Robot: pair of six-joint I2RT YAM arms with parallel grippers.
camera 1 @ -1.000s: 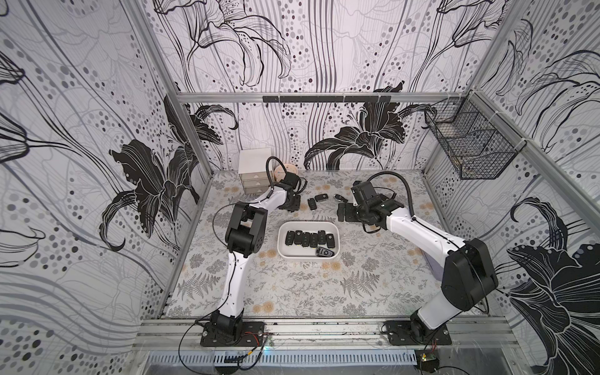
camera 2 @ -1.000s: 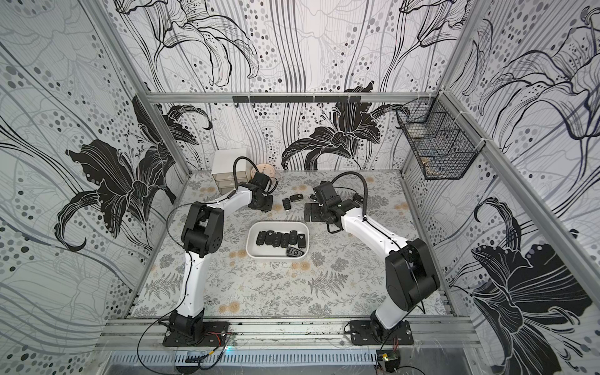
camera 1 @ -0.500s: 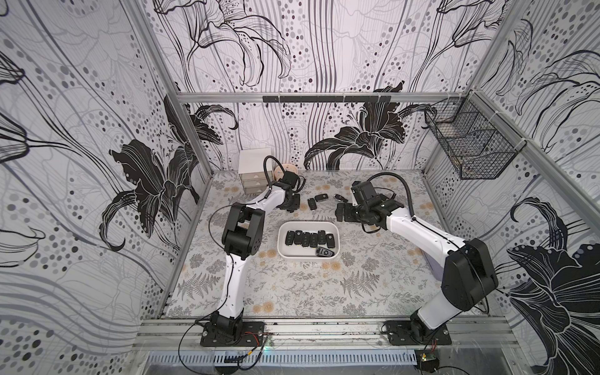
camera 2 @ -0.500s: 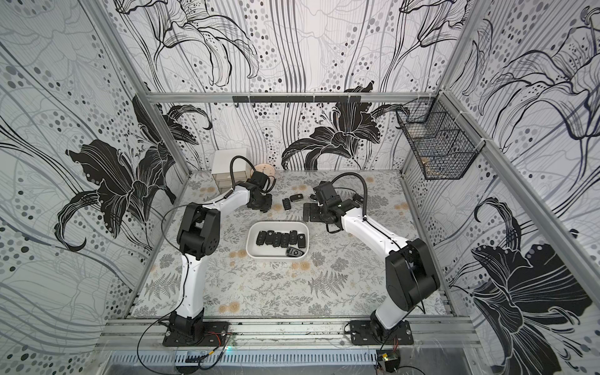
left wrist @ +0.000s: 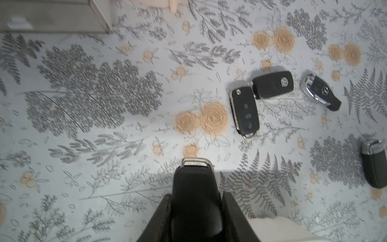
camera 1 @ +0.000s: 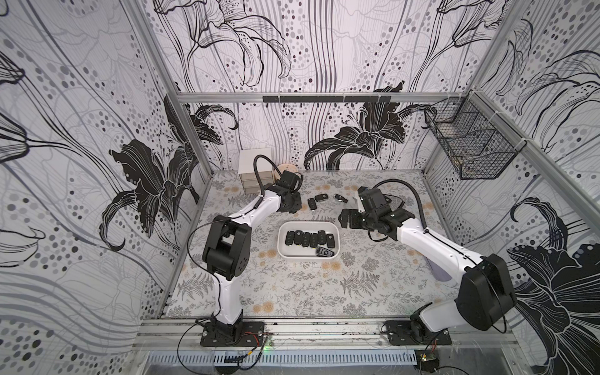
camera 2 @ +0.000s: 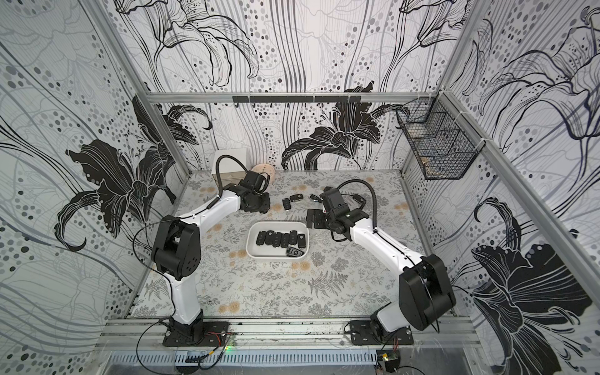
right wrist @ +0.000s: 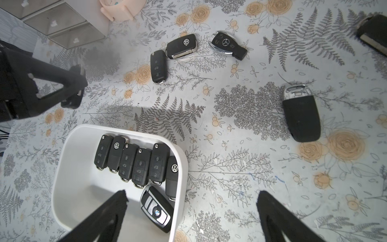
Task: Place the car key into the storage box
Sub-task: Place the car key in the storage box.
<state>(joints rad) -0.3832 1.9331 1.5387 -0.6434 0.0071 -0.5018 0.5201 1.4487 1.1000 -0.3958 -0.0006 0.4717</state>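
Note:
The fob row's end [camera 1: 327,238] by the silver-faced fob is below my gripper and back, so my left gripper next needs to move back and down onto that end and release.
A black car key [left wrist: 194,178] with a silver end sits between the fingers of my left gripper [left wrist: 196,197], which is shut on it low over the floral mat. In both top views that gripper [camera 1: 290,206] [camera 2: 259,205] is behind and left of the storage box [camera 1: 281,246] [camera 2: 250,248]. The box is a shallow white tray [right wrist: 62,167] holding several black key fobs. My right gripper [camera 1: 348,220] [right wrist: 192,196] hangs open and empty over the box's far right corner.
Loose key fobs lie on the mat behind the box: a flip key [left wrist: 245,112], a VW key [left wrist: 272,84], a chrome-edged key [left wrist: 320,92] and a larger fob [right wrist: 301,115]. A white drawer cabinet [camera 1: 255,170] stands at the back left. A black wire basket [camera 1: 470,149] hangs on the right wall.
The left jaws have finished closing on the car key. The left arm's elbow has swung left and toward the front while its gripper rose off the mat with the key. The right arm's elbow has moved right and toward the front.

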